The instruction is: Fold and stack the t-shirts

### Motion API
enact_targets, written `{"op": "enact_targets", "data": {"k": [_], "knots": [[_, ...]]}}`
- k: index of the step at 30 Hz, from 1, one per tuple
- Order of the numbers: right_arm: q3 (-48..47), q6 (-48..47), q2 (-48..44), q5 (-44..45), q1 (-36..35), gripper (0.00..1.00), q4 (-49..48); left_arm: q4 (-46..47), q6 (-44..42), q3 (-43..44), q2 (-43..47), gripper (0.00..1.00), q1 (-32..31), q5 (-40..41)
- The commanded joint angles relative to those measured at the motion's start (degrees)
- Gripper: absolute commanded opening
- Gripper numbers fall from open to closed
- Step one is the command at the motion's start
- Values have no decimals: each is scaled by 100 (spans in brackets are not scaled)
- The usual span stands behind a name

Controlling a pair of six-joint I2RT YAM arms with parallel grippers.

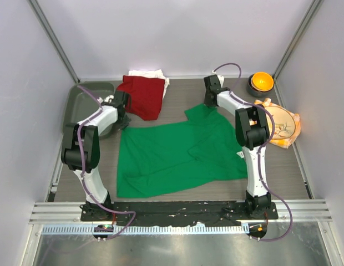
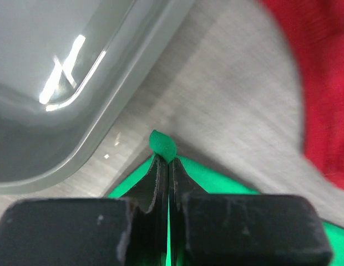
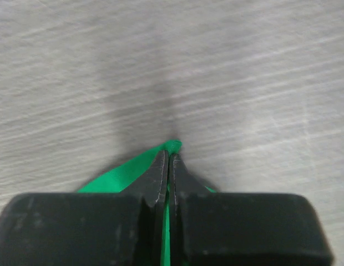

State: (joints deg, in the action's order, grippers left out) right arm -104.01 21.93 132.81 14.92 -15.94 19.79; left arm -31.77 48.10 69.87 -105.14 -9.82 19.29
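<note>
The shirt's corner goes back over the cloth [image 1: 215,154] beside the white label, which lies baseward of it, and my right gripper releases it next, since the shirt lies unfolded.
The bright green t-shirt [image 1: 172,155] lies spread and rumpled across the middle of the table. My left gripper [image 2: 168,158] is shut on its far-left corner [image 2: 162,145], close to the grey tray. At the shirt's far-right corner [image 3: 173,146] my right gripper [image 3: 168,157] is shut on the cloth, low over the table. A dark red t-shirt [image 1: 142,96] lies at the back and shows at the right edge of the left wrist view [image 2: 322,72]. It rests on a white t-shirt [image 1: 150,73], of which only an edge shows.
A grey tray [image 1: 83,100] sits at the back left, its rim [image 2: 94,147] just beside my left gripper. At the right stand an orange-topped bowl [image 1: 260,82] and a plate [image 1: 283,123] on an orange-yellow checked napkin [image 1: 284,143]. Walls enclose the table.
</note>
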Motion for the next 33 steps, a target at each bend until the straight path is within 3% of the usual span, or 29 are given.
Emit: {"op": "enact_targets", "data": {"k": [1,5,10,20,33], "knots": [[126,-224,-756,749,91,1,491,-311,-406,1054,-181,0,86,14],[205,-295,-1257,872,223,1,482,-628,-669,1827,-349,0,86,-109],[512,-278,-1942,960,285,1,421,-848,-767,2022,-226,0,68,-232],[2252,4,-3726,934,285,1,-142,-831,-863,829,599,0,33,268],[4089,285,-5879,801,92,1,139,-717,-354,-675,2234,0,16,453]]}}
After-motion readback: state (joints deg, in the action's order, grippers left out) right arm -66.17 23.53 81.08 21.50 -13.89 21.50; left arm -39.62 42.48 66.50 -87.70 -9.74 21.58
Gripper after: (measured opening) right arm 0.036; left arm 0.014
